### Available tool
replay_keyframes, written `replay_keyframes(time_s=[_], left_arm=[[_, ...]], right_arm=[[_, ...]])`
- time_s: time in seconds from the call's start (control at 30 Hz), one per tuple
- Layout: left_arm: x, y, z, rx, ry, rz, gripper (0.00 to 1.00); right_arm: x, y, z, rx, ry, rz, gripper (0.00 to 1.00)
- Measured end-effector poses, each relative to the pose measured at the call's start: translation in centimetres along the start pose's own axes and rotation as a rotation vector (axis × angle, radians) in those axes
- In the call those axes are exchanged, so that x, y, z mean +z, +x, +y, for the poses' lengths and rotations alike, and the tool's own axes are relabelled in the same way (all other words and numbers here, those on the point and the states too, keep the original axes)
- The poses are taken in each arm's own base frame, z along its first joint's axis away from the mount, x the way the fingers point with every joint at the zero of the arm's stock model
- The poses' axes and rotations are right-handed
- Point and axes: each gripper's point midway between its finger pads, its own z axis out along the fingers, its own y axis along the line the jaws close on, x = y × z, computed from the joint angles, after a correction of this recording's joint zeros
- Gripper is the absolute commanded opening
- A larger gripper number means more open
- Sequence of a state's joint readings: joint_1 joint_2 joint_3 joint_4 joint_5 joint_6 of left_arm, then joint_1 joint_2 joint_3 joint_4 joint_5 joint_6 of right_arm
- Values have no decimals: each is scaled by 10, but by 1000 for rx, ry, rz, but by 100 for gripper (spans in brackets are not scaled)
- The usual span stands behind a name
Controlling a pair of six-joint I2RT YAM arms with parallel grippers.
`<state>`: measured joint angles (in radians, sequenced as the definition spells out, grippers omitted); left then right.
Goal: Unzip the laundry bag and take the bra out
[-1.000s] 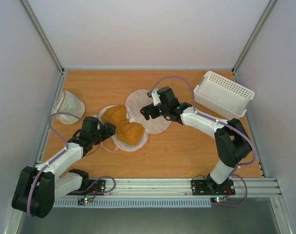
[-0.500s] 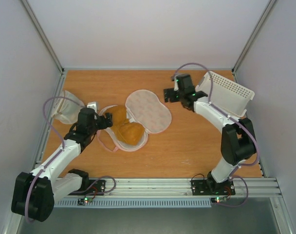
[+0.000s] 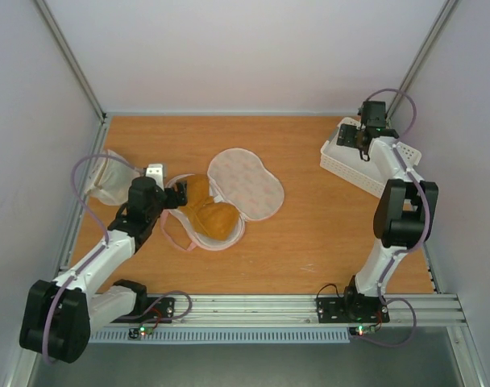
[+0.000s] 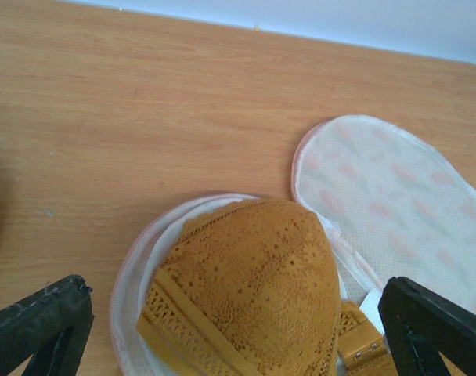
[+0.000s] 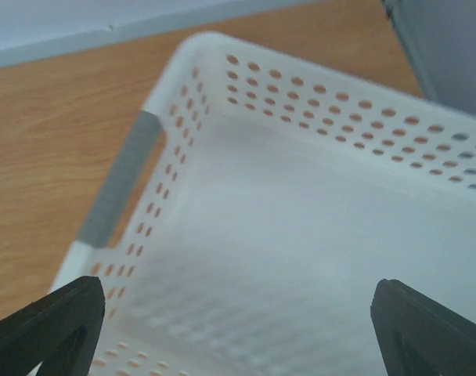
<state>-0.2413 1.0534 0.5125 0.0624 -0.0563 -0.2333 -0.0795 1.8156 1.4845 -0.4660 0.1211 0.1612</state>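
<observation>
The basket's near long side lies below my right gripper toward my base, so my right gripper should turn and move back and down onto it by its corner.
The laundry bag lies unzipped mid-table, its cream printed lid folded open to the right. The mustard-brown bra lies uncovered in the lower half, both cups up. My left gripper is open at the bag's left end, just over the nearer cup. In the left wrist view the bra cup sits between my wide-apart fingers, with the lid behind it, and the left gripper holds nothing. My right gripper is open and empty over the basket; in its wrist view the right gripper hangs above the basket floor.
The white perforated basket stands at the back right, its rim close under the right wrist camera. An off-white mesh sack lies at the left edge, behind the left arm. Grey walls enclose the table.
My right arm has swung away from the bag's lid to the back right, over the basket. My left gripper has lifted clearly and shifted toward the bag's left end. The lid stays open.
</observation>
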Motion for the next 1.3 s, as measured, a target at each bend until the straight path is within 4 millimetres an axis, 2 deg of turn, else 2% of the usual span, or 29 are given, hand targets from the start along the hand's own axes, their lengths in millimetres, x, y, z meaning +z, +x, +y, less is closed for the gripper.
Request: replay_keyframes(time_s=[0.07,0.13,0.27,0.33,0.5,0.53,0.73,0.87,1.03,1.1,1.23,1.3], left_arm=[[0,6,2,-2,-3,10,99],[0,12,3,-3,-5,21,99],[-2,16,3,-4,4,23,99],[-2,14,1,-4,14,19,99],[-4,13,-1,-5,26,8,99],[-5,13,-1,-5,28,6,99],[-5,18,-2,-23,39,14,99],[-7,19,-2,-29,44,11,99],[-9,18,-3,-33,49,4,99],[-9,19,-3,-34,49,6,99],[-9,21,-3,-48,49,7,99],[-10,22,-2,-51,49,8,99]], right_arm=[[17,5,-9,-5,-17,51,90],[25,19,-6,-47,-79,110,91],[16,42,23,-209,-259,185,91],[12,50,31,-299,-309,206,90],[10,69,28,-453,-310,261,87],[11,72,28,-476,-305,270,84],[20,89,29,-569,-266,328,47],[34,104,24,-617,-212,379,37],[38,110,18,-695,-145,397,15],[37,109,20,-726,-122,390,3],[23,120,39,-795,-120,391,1],[6,128,58,-850,-145,385,1]])
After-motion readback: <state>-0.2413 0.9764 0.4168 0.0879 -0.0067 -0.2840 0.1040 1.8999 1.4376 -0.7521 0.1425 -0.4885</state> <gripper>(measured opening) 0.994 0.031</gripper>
